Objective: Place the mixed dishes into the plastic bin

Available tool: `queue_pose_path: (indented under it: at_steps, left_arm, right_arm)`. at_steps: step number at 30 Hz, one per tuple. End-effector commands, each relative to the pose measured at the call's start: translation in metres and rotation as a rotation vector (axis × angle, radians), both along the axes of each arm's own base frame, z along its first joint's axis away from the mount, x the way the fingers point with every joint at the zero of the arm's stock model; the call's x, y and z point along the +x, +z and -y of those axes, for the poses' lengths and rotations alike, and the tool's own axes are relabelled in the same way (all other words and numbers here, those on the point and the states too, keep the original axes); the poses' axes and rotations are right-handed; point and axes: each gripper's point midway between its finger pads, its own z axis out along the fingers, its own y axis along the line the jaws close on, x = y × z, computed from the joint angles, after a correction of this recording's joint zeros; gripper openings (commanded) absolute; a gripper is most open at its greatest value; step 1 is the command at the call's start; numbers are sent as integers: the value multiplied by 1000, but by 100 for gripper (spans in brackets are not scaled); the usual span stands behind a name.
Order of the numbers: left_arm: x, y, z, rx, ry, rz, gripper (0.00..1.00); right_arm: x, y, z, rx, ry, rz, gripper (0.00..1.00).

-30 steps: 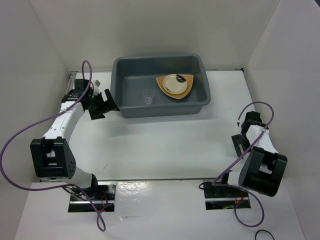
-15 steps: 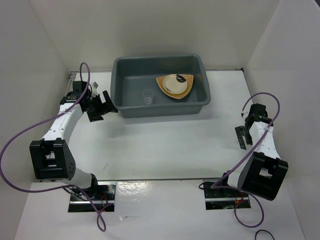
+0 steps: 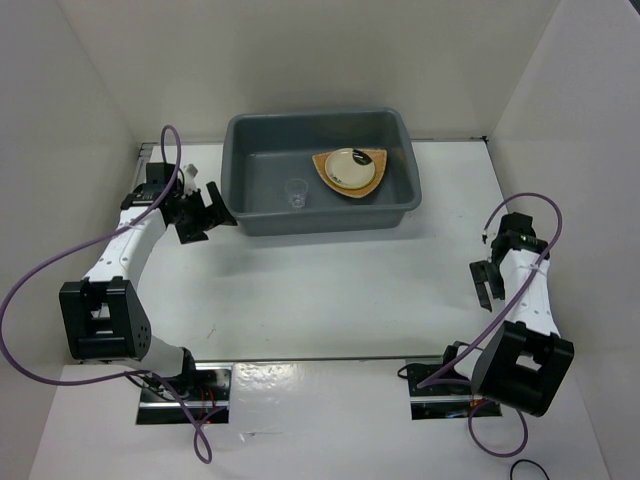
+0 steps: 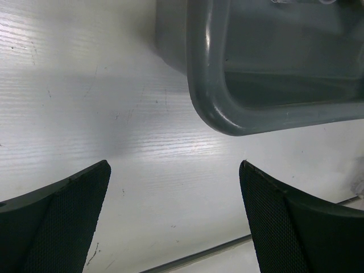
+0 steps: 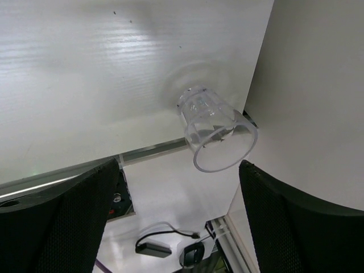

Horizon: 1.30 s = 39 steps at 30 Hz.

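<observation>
The glass stands below with its opening free for one finger, so my right gripper next moves down and back onto the glass's side away from the white wall [image 5: 192, 143].
The dark grey plastic bin [image 3: 243, 205] stands at the back middle of the table. Inside it the tan rounded-triangle plate [image 3: 370, 180] lies with the cream saucer [image 3: 346, 166] on it, and a tiny clear glass [image 3: 296, 193] stands to their left. My left gripper [image 3: 205, 212] is open and empty beside the bin's front left corner [image 4: 227, 114]. My right gripper [image 3: 488, 282] is open and empty at the right side of the table. In the right wrist view a second clear glass [image 5: 216, 136] stands upright just beyond my open fingers [image 5: 68, 216], untouched. The top view does not show it.
White walls enclose the table on the left, back and right; the right wall [image 5: 318, 85] is right beside the second glass. The table's front edge strip [image 5: 85, 168] runs just below that glass, with cables [image 5: 165, 239] beyond it. Purple cables loop off both arms.
My right arm has lifted its gripper a little, almost straight up. My left gripper drew slightly back left from the bin, then held still.
</observation>
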Motion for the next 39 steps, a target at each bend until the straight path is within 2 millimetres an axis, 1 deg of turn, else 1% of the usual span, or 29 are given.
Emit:
queue_pose_path:
  at_steps: [1,4,5,6,7,8,9,11,12,13,14,15,20,22,24,27,31,32,34,35,37,38,39]
  left_arm:
    - [2,5,1,-1,-35,40,100]
    - [2,5,-3,5,-32,43,100]
    - [2,5,-3,5,-32,43,100]
    - [2,5,-3,5,-32,43,100]
    - [2,8,-2,6,-32,52,100]
    - [0,5,-2,5,-32,43,100]
    - [0,5,-2,5,-32,43,100]
    - [-3,5,-2,10,-39,47,100]
    - [-4,2,-5,9,-30,38,100]
    - [-5,5,-5,10,-30,47,100]
    - [-5,5,-5,10,-30,47,100]
    - [-7,1,-5,14,-37,41,100]
    - [-6,1,-12,14,-19,41,100]
    - [-8,3,-11,14,-19,41,100]
    - [-10,0,-12,18,-26,35,100]
    - [-10,0,-12,18,-26,35,100]
    - [-11,0,-10,11,-31,36,100]
    - [-10,0,-13,11,-22,36,100]
    - [-10,0,-13,11,-22,36,100]
    - [-10,0,-13,11,-22,36,100]
    - [-10,0,-13,11,-22,36,100]
    - [-10,0,-13,11,-22,36,100]
    - [-10,0,-13,11,-22,36,100]
  right_arm:
    - [-3,19,6,-49,-34,23,91]
    - [-4,20,8,-59,-17,11,91]
    - [-7,20,10,-73,-7,-2,91]
    - [-17,11,8,-71,-10,-45,91]
    - [-18,9,11,-94,-6,-38,91]
    - [-22,8,13,-118,-13,-45,93]
    - [-28,1,12,-110,-2,-73,93]
    - [-26,1,12,-112,-11,-60,93]
    - [-26,1,12,-112,-11,-60,93]
    - [-29,-1,11,-108,-10,-70,93]
    - [-27,0,13,-121,-13,-63,93]
    - [-29,-3,12,-118,-13,-71,93]
    - [-33,-12,13,-116,-4,-86,94]
    - [-31,-12,14,-121,7,-83,94]
    - [-30,-13,13,-102,24,-84,94]
    - [-30,-17,14,-94,70,-107,96]
    - [-28,-25,12,-64,124,-143,96]
    - [-27,-26,13,-54,124,-132,96]
    - [-27,-32,15,-26,134,-148,96]
    - [-31,-34,17,-20,121,-161,95]
    - [-31,-42,21,-8,120,-159,93]
    - [-32,-46,25,1,112,-176,91]
    - [-36,-52,25,11,102,-190,91]
